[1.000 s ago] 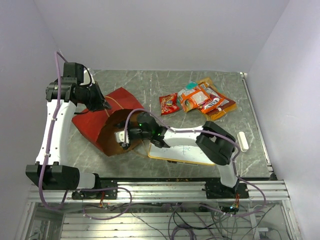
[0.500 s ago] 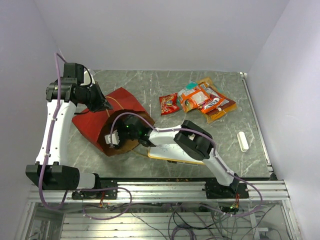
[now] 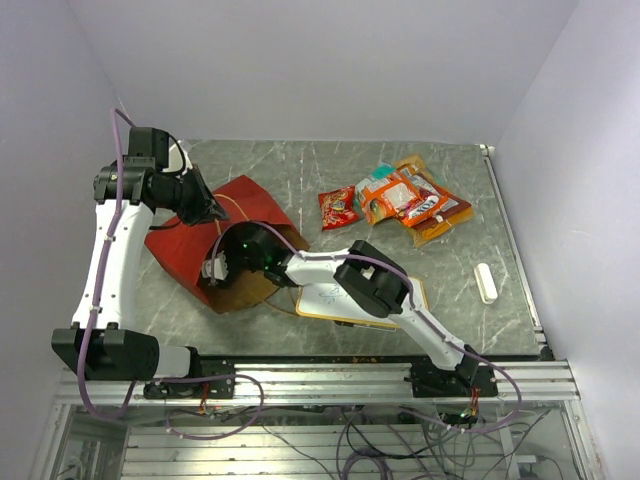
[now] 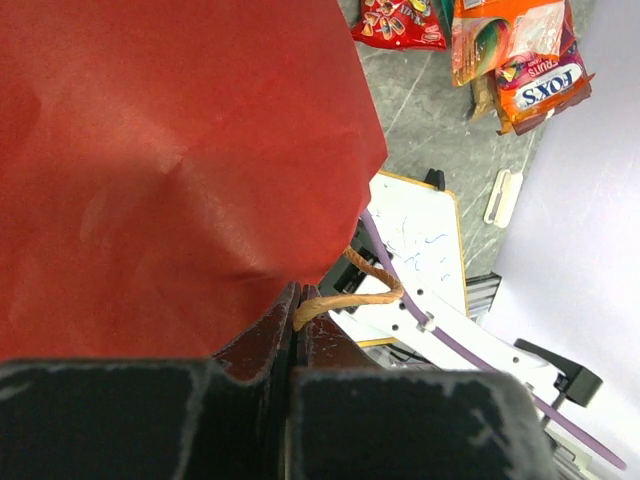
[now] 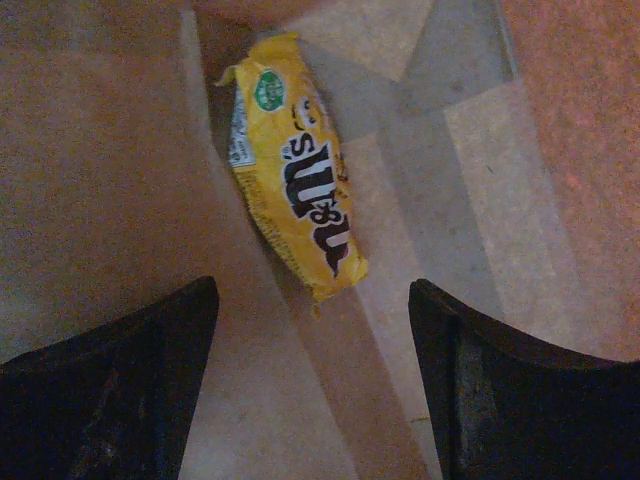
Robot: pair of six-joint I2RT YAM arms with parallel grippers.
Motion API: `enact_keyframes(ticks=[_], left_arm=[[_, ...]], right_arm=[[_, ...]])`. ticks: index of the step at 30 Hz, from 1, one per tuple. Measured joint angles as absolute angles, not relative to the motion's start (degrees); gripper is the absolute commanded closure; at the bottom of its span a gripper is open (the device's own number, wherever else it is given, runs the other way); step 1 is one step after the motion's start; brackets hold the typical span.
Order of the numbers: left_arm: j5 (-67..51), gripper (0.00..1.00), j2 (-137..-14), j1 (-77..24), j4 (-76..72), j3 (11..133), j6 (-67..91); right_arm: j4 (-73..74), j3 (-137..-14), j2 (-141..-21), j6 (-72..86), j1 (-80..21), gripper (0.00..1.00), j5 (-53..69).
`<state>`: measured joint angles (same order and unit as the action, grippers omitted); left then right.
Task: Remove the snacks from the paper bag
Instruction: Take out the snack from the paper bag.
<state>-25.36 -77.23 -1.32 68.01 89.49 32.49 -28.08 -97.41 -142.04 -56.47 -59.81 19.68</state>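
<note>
I will next push my right gripper deeper into the bag, toward the yellow M&M's packet [image 5: 295, 205] beyond my fingers. Then I will close on its near end [image 5: 332, 262].
The red paper bag [image 3: 250, 205] lies on its side at the left, brown mouth toward the right arm. My left gripper [image 3: 207, 211] [image 4: 297, 296] is shut on its tan string handle [image 4: 350, 298] at the rim and holds that edge up. My right gripper [image 3: 216, 270] [image 5: 312, 305] is inside the bag, open. A yellow M&M's packet [image 5: 295, 205] lies flat on the brown paper just ahead of its fingertips, apart from both fingers [image 5: 150, 380]. Other snacks lie on the table at the back right: a red packet [image 3: 338, 207], orange packets [image 3: 395, 195] and the orange-tan chip bag [image 3: 440, 215].
A tan-framed whiteboard [image 3: 322, 300] lies under the right arm's forearm near the front. A small white bar [image 3: 486, 282] sits by the table's right edge. The bag's walls close in around the right gripper.
The right arm has stretched left and gone deeper into the bag's mouth, and its jaws have spread wider. The left gripper and the bag's held edge have stayed put.
</note>
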Motion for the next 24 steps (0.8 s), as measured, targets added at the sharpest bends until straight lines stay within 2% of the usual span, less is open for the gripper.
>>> enact_keyframes(ticks=[14,17,24], left_arm=[[-30.39,0.93,-78.39,-1.3,68.36,91.11,30.22],[-31.38,0.93,-78.78,-1.32,68.34,91.13,29.78],[-32.8,0.93,-79.48,-1.74,68.34,91.22,29.36]], right_arm=[[-28.4,-111.11,-151.61,-59.59,-58.33,0.32,22.72],[-28.34,-113.1,-152.88,-60.47,-58.17,0.38,23.83],[-28.34,-116.51,-155.96,-61.25,-58.02,0.61,26.76]])
